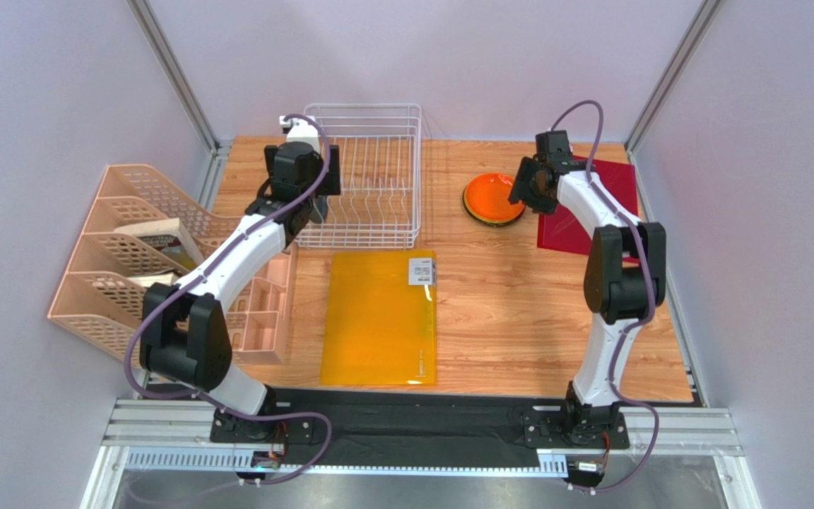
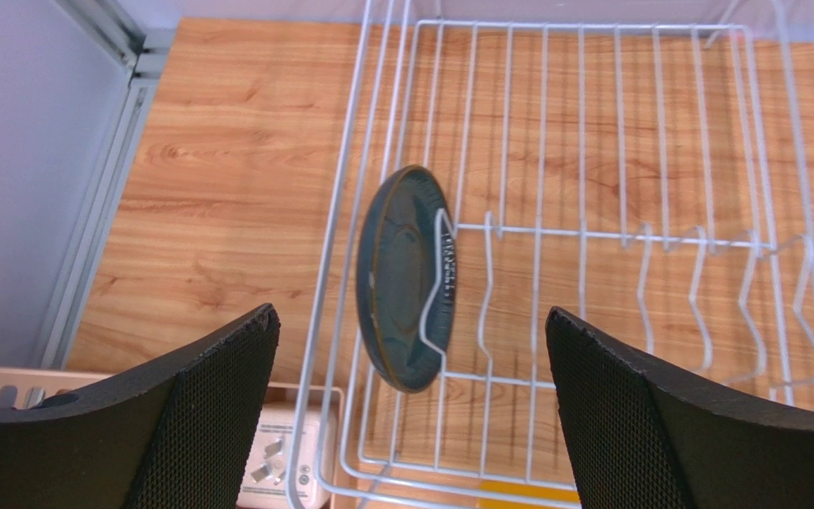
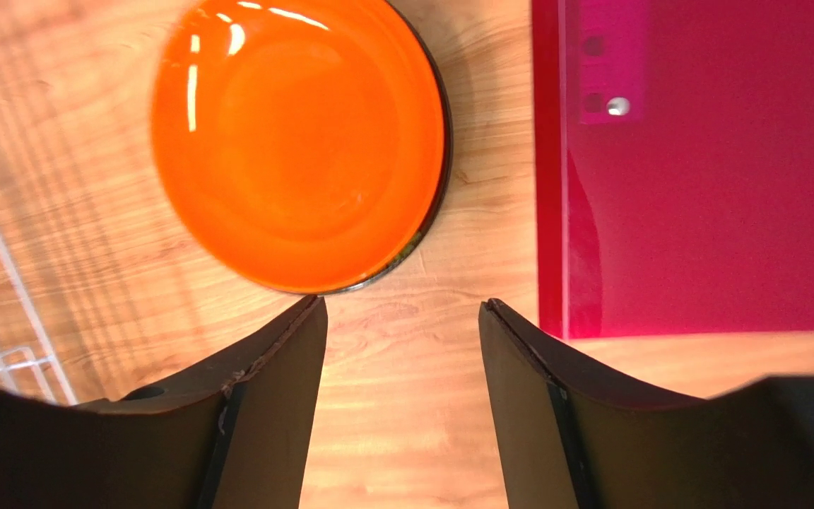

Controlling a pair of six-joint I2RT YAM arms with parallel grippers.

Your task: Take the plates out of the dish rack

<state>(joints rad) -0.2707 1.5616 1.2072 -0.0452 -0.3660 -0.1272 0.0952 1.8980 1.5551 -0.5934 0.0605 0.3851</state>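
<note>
The dark grey plate stands on edge, so my left gripper next goes down, turning slightly, onto the dark grey plate's upper rim [image 1: 319, 209] [image 2: 370, 297] below its open fingers.
The white wire dish rack [image 1: 369, 175] stands at the back of the table. In the left wrist view a dark grey plate [image 2: 406, 278] stands on edge against a tine at the left end of the rack [image 2: 634, 239]. My left gripper [image 2: 411, 323] is open above that end, its jaws wide to either side of the plate. An orange plate [image 1: 493, 198] lies flat on the lime green plate right of the rack. My right gripper [image 3: 402, 308] is open and empty just beside the orange plate [image 3: 300, 138]. The dark red and lime green plates are not both out of view: the green rim shows beneath the orange plate.
A red plastic folder [image 1: 592, 207] lies at the back right, next to the orange plate. A yellow folder [image 1: 379, 316] lies in the middle. A beige slotted organizer [image 1: 130, 260] and a small beige plastic compartment box [image 1: 263, 308] stand at the left.
</note>
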